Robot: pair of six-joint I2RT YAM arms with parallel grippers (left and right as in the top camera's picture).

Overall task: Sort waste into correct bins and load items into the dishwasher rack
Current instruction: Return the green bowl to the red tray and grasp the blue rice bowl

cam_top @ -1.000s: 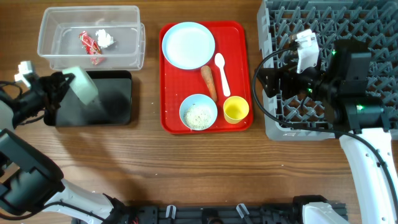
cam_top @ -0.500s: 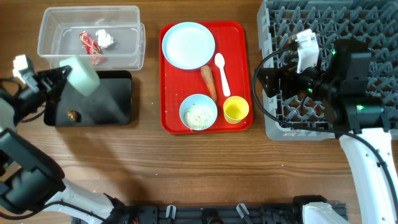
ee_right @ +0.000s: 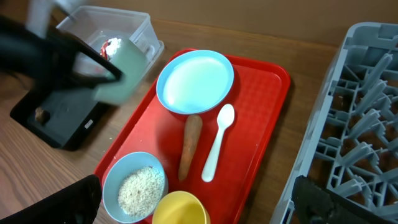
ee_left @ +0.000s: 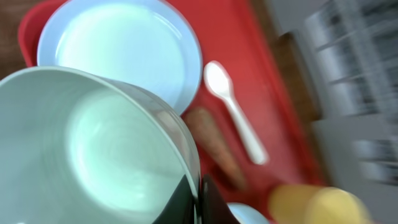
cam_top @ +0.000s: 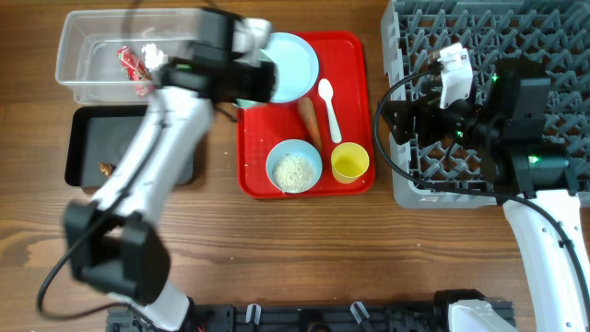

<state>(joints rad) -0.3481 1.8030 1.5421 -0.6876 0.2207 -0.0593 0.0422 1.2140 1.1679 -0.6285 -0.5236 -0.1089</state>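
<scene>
Next, my left gripper moves back and down to release the bowl on the bare tray beside the carrot, as that patch lies below my gripper and back.
My left gripper (ee_left: 198,202) is shut on the rim of an empty pale green bowl (cam_top: 254,83). It holds the bowl above the red tray's top left corner, next to the pale blue plate (cam_top: 284,65). On the tray lie the white spoon (cam_top: 329,109), the carrot (cam_top: 310,122), a pale blue bowl of rice grains (cam_top: 294,168) and the yellow cup (cam_top: 350,162). The clear bin (cam_top: 92,85) holds the red wrapper (cam_top: 132,65) and the tissue (cam_top: 154,57). The black bin (cam_top: 88,138) holds the brown lump (cam_top: 107,169). My right gripper (cam_top: 398,118) is open and empty over the left edge of the grey rack (cam_top: 516,28).
The red tray (cam_top: 355,55) sits in the middle of the wooden table. The rack fills the right side, and the right wrist view shows its pegs (ee_right: 360,124). The left arm stretches from the lower left across the black bin.
My left arm swung from over the black bin to the tray's top left, still holding the bowl. The brown lump now lies in the black bin. The right arm has not moved.
</scene>
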